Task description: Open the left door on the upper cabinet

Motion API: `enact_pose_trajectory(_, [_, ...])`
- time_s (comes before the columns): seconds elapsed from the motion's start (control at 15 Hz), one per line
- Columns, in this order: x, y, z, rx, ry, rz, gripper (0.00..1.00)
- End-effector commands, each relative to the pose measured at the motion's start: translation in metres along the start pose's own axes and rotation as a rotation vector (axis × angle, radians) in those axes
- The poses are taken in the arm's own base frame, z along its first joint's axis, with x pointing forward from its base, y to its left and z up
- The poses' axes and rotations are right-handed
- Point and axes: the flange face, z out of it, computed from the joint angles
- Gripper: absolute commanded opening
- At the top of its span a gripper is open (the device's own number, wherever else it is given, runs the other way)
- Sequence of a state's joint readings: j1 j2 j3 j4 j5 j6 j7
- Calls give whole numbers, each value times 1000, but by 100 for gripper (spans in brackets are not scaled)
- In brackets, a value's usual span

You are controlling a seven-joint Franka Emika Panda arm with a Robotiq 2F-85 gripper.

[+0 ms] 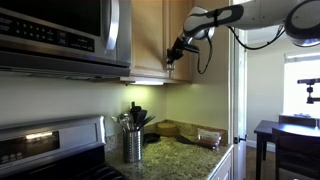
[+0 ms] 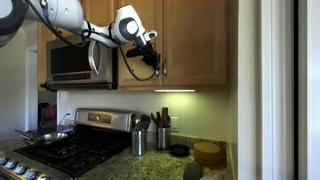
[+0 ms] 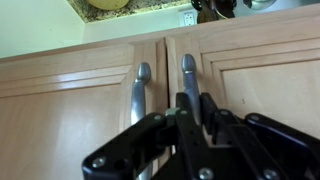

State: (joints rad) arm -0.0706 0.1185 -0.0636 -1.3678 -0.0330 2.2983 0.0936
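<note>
The door beside the microwave is still flush and closed, so I should next pull its handle back, swing it around toward the microwave's front point(image 2: 76, 63) and let go.
The upper cabinet point(image 2: 195, 45) of light tan wood hangs beside the microwave; it also shows side-on in an exterior view point(image 1: 150, 40). The wrist view stands upside down, so the left door point(image 3: 270, 80) lies at the picture's right, with its slim metal handle point(image 3: 187, 72) next to the matching door's handle point(image 3: 140, 85). My gripper point(image 3: 197, 108) has its fingers closed around the upper part of the left door's handle. It shows at the cabinet's middle in both exterior views point(image 2: 153, 62) point(image 1: 173, 55). Both doors look flush and closed.
A stainless-steel microwave point(image 2: 78, 62) hangs just beside the left door, above a stove point(image 2: 70, 150). Utensil holders point(image 2: 140, 140) and a round board point(image 2: 208, 152) stand on the granite counter point(image 1: 185, 158) below. A wall point(image 2: 250, 90) bounds the cabinet's far side.
</note>
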Motion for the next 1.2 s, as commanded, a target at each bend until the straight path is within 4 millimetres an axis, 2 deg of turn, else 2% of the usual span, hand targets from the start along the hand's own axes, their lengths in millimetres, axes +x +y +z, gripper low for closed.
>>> enact_pose_trajectory(0.0, [-3, -3, -2, -11, 1, -38, 9])
enact_pose_trajectory(0.2, [-16, -20, 4, -12, -35, -91, 9])
enact_pose_trajectory(0.47, [-31, -31, -6, -21, -45, -144, 9])
enact_pose_trajectory(0.87, [-64, -39, -42, -27, -69, -164, 9])
enact_pose_trajectory(1.13, [-88, -56, -80, -41, -76, -199, 9])
